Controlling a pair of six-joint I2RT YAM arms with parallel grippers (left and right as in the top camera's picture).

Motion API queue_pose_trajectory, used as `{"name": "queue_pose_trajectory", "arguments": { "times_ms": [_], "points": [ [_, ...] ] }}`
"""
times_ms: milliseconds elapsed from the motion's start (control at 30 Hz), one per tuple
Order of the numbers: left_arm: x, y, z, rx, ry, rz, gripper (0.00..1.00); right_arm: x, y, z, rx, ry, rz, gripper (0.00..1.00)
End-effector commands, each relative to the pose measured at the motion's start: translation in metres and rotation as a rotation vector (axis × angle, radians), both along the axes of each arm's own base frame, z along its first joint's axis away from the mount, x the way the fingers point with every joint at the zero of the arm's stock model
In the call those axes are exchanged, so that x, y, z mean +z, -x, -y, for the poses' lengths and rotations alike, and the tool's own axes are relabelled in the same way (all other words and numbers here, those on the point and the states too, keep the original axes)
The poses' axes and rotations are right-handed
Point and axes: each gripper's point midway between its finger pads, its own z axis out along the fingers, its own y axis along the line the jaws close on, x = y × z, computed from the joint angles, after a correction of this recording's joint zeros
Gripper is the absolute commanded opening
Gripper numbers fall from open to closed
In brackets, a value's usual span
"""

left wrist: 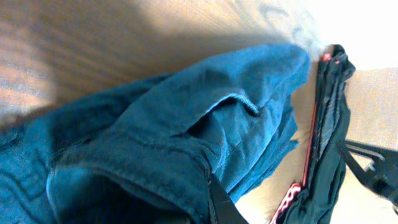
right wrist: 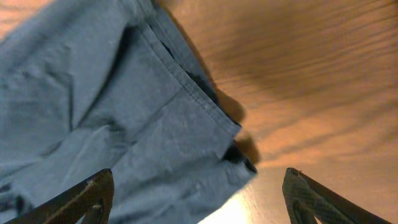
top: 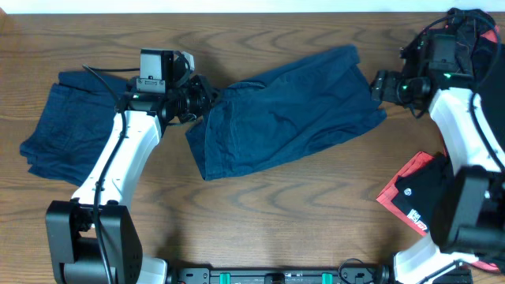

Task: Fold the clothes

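Note:
The shorts' flap [top: 196,143] [left wrist: 28,163] juts past the held edge, back from the left gripper. The left gripper draws that bunched edge back over it next and releases the cloth.
A pair of dark blue shorts [top: 288,110] lies spread across the table's middle. My left gripper [top: 203,99] is shut on the shorts' left edge; the cloth [left wrist: 161,155] fills the left wrist view and covers the fingers. My right gripper [top: 380,85] is open and empty just off the shorts' right edge, whose hem corner [right wrist: 205,118] lies between its fingers [right wrist: 196,199]. A folded dark blue garment [top: 67,122] lies at the far left.
A black and red garment [top: 414,193] lies at the right edge; it also shows in the left wrist view [left wrist: 323,137]. More dark cloth [top: 477,24] sits at the back right corner. Bare wood lies in front of the shorts.

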Motion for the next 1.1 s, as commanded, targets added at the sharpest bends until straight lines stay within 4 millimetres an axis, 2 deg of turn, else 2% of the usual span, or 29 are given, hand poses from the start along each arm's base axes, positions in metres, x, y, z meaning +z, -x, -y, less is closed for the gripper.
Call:
{"name": "queue_pose_trajectory", "arguments": {
  "times_ms": [0, 167, 267, 467, 833, 900, 933, 1000, 1067],
  "points": [
    [0.005, 0.001, -0.002, 0.005, -0.005, -0.003, 0.06, -0.029, -0.003, -0.013, 0.057, -0.051, -0.046, 0.84],
    [0.003, 0.002, -0.003, 0.010, -0.011, -0.009, 0.06, -0.054, -0.011, -0.015, 0.063, -0.066, -0.061, 0.83],
    [0.002, 0.001, -0.005, 0.019, -0.023, -0.008, 0.05, -0.063, -0.013, -0.017, 0.069, -0.081, -0.071, 0.78],
    [0.001, 0.001, -0.008, 0.030, -0.039, -0.010, 0.06, -0.073, -0.013, -0.018, 0.075, -0.086, -0.082, 0.66],
    [0.000, 0.001, -0.008, 0.030, -0.038, -0.011, 0.06, -0.091, -0.023, -0.008, 0.032, -0.053, -0.075, 0.62],
    [0.000, 0.001, -0.008, 0.030, -0.038, -0.011, 0.06, -0.090, -0.026, -0.007, 0.026, -0.048, -0.065, 0.52],
    [0.000, 0.001, -0.008, 0.030, -0.038, -0.011, 0.06, -0.090, -0.026, -0.007, 0.025, -0.049, -0.063, 0.40],
    [0.000, 0.001, -0.008, 0.030, -0.038, -0.011, 0.06, -0.090, -0.026, -0.007, 0.015, -0.054, -0.066, 0.03],
    [0.000, 0.001, -0.008, 0.029, -0.039, -0.014, 0.06, -0.090, -0.026, -0.007, 0.007, -0.059, -0.067, 0.01]
  ]
}}
